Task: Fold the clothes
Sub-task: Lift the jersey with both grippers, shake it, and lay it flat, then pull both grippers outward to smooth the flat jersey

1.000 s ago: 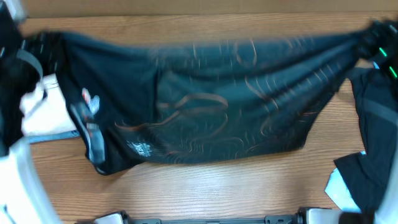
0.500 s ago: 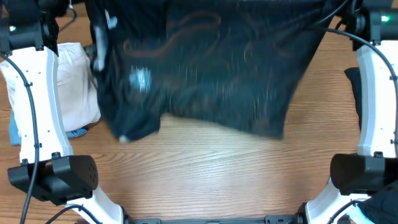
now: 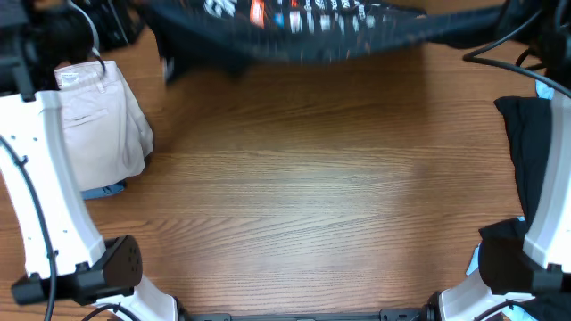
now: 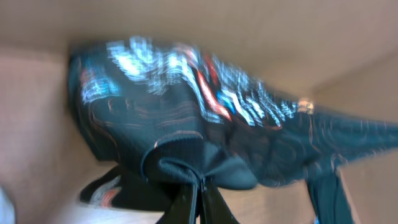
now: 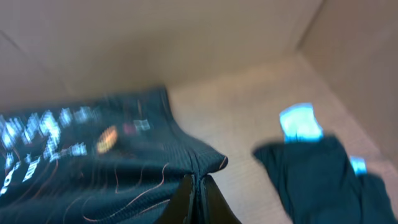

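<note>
My right gripper will next move down and back to release the top's edge over the bare wood below, beside the black garment.
The black sports top with orange wavy lines and red-white logos (image 3: 312, 31) is stretched, blurred, across the far edge of the table. My left gripper (image 4: 200, 183) is shut on a bunched corner of the top (image 4: 186, 118). My right gripper (image 5: 198, 183) is shut on the other corner of the top (image 5: 93, 168). Neither gripper's fingertips show in the overhead view. A plain black garment (image 3: 535, 143) lies at the right edge, also in the right wrist view (image 5: 317, 174).
A folded white garment (image 3: 94, 125) lies at the left, with something blue under its near edge (image 3: 109, 189). Both white arms stand at the sides (image 3: 40, 178) (image 3: 549, 241). Bare wooden table (image 3: 312, 196) fills the middle. Cardboard walls stand behind.
Both grippers have carried the top away from me, from spread over the table's middle to the far edge. The wood it covered is now bare.
</note>
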Tool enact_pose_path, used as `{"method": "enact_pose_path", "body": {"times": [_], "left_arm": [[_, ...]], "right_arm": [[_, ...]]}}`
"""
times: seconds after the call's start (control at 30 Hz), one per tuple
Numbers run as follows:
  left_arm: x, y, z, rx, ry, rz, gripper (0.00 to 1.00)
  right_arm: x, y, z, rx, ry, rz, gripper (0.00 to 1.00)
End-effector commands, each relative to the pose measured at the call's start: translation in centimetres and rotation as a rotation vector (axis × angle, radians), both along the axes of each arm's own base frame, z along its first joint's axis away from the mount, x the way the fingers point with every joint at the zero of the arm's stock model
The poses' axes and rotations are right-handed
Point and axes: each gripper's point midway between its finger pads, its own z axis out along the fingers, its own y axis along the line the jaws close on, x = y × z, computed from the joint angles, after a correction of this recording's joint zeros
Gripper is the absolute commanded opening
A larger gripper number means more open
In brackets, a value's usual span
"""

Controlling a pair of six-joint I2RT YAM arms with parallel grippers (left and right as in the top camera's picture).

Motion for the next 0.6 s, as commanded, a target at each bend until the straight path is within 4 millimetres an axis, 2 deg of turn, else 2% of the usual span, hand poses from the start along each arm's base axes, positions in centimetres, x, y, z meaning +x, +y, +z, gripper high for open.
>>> {"method": "enact_pose_path", "body": {"times": [0.0,0.07,0.23,0.43,0.57], "left_arm": [[-0.2,-1.5,-6.0,0.123,0.129,-0.125,0.04],[-1.2,-2.6,-9.9,0.161,0.243,-0.191,0.04],[-3.6,-3.5,-16.7,0.195,0.452,-0.249,0.04],[-7.3,-3.0,-22.7,0.205,0.685,-0.260,0.04],[-9.8,-2.6,-25.4,0.215,0.804,-0.266,0.04]], "right_arm": [[-0.8,-0.5,-4.8,-0.004,0.170,-0.016,0.04],[-1.8,-0.5,-8.1,0.004,0.286,-0.016,0.04],[-4.2,-1.4,-14.1,0.032,0.488,-0.052,0.04],[-7.3,-2.9,-18.9,0.094,0.640,-0.161,0.04],[-9.0,-3.3,-20.6,0.150,0.706,-0.206,0.04]]}}
